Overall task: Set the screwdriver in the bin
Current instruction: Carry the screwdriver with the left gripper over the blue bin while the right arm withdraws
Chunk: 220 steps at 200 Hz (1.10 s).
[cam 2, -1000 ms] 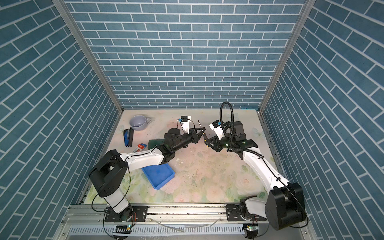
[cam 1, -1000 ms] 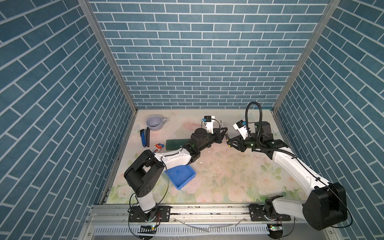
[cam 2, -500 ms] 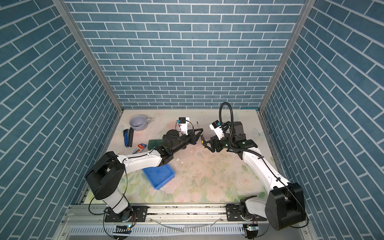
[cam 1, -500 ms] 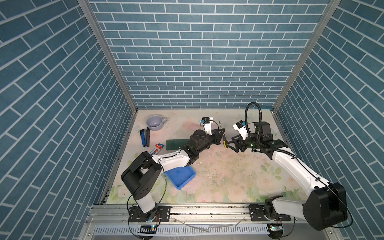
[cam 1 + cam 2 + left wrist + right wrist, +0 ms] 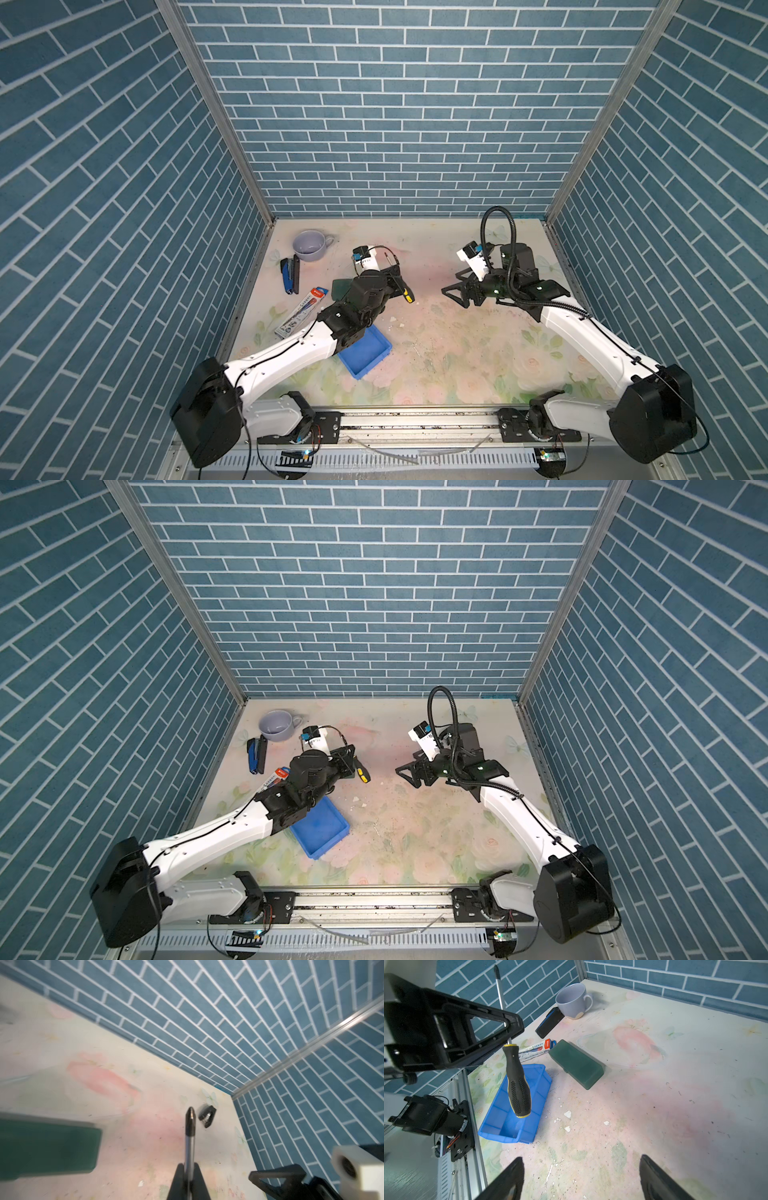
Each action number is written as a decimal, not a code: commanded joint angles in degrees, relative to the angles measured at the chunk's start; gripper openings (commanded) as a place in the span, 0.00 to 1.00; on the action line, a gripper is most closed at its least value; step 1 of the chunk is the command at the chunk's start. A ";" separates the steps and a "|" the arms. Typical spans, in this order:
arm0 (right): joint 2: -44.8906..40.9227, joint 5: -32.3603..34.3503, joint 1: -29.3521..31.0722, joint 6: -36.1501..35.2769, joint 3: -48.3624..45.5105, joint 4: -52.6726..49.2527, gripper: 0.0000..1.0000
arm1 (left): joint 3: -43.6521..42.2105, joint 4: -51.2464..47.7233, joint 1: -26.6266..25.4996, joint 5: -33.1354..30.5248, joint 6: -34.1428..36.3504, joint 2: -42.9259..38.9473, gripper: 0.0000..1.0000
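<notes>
The bin stands empty below, nearer my base, so I will next bring my left gripper back and down over the blue bin's open bottom and let go of the screwdriver's stem.
The screwdriver, with a black handle, yellow end and thin metal shaft, hangs in the air. My left gripper is shut on its shaft, and the tip sticks out past the jaws. In both top views the handle is above the table, behind the blue bin. The bin lies on the table with nothing in it. My right gripper stands open and holds nothing, well to the right of the handle.
A dark green slab lies next to the left gripper. A lavender mug, a black and blue stapler and a pen packet sit at the back left. A small black piece lies near the back right corner.
My right gripper has opened, let go of the screwdriver's handle and stayed about where it was. The left gripper kept its hold on the shaft and carried the screwdriver a little to the left.
</notes>
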 commanded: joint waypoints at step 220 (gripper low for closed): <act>10.06 -3.26 18.87 -16.48 13.47 -10.45 0.91 | -10.19 -38.27 8.70 3.16 -43.42 5.60 0.00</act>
